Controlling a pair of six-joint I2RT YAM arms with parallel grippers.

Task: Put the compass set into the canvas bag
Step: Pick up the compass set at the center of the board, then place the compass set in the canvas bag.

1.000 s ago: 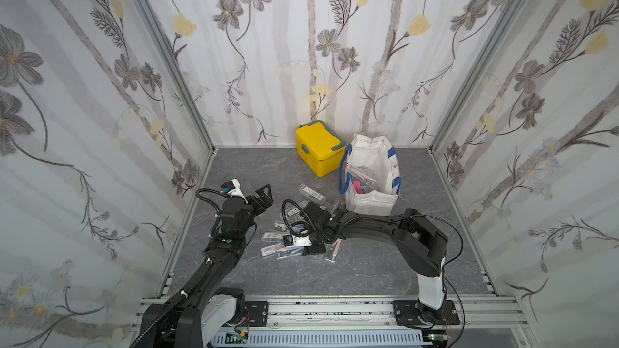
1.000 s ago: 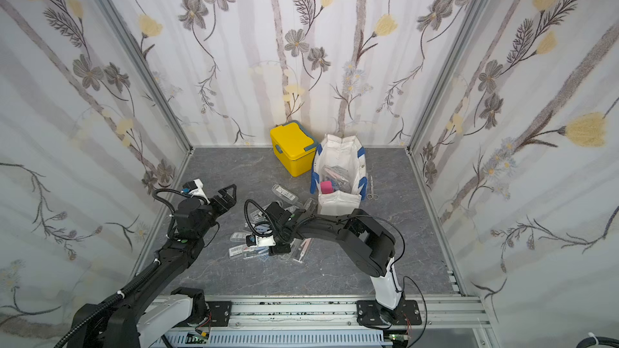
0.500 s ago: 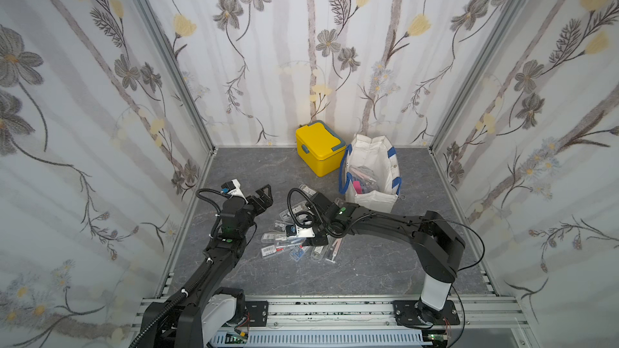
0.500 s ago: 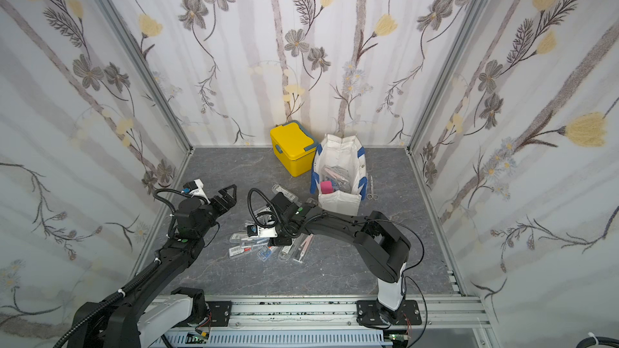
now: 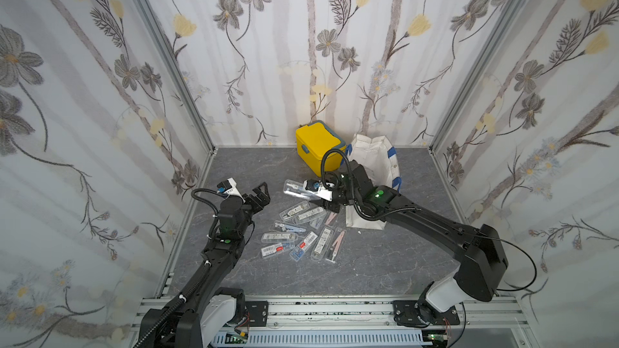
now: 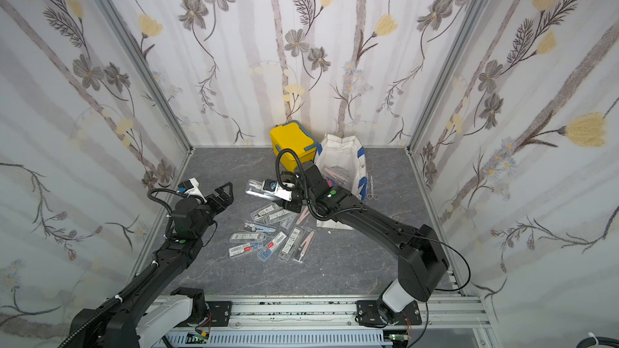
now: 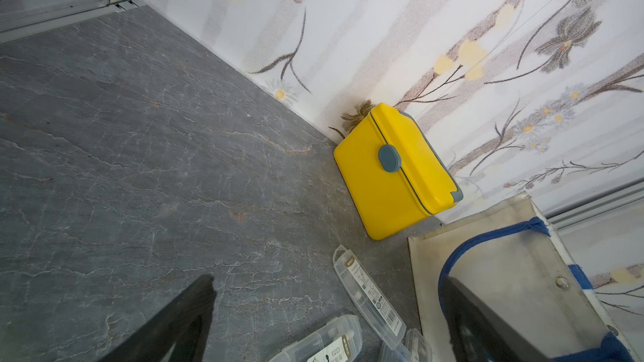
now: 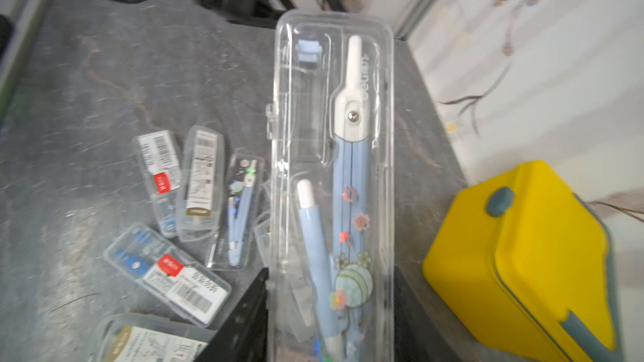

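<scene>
My right gripper carries the compass set over the canvas bag's opening (image 6: 343, 165) next, lowers it inside, then releases it. The set still hangs outside, above the floor.
My right gripper (image 8: 331, 308) is shut on a compass set (image 8: 331, 168), a long clear plastic case with a blue-and-white compass inside. In both top views the held case (image 5: 294, 189) (image 6: 258, 189) sticks out of the right gripper (image 5: 316, 197) above the floor, in front of the yellow box. The canvas bag (image 5: 378, 159) (image 6: 341, 152), off-white with blue handles, stands just behind the right wrist, mouth up. My left gripper (image 5: 261, 194) (image 7: 324, 343) hovers open and empty at the left, apart from the cases.
A yellow lidded box (image 5: 318, 148) (image 8: 522, 255) stands against the back wall, left of the bag. Several more clear cases (image 5: 301, 229) lie scattered mid-floor. Small scissors (image 6: 371, 189) lie right of the bag. Walls close in on three sides.
My right gripper has risen from the pile with the compass set and moved back toward the yellow box and bag. The left arm has not moved.
</scene>
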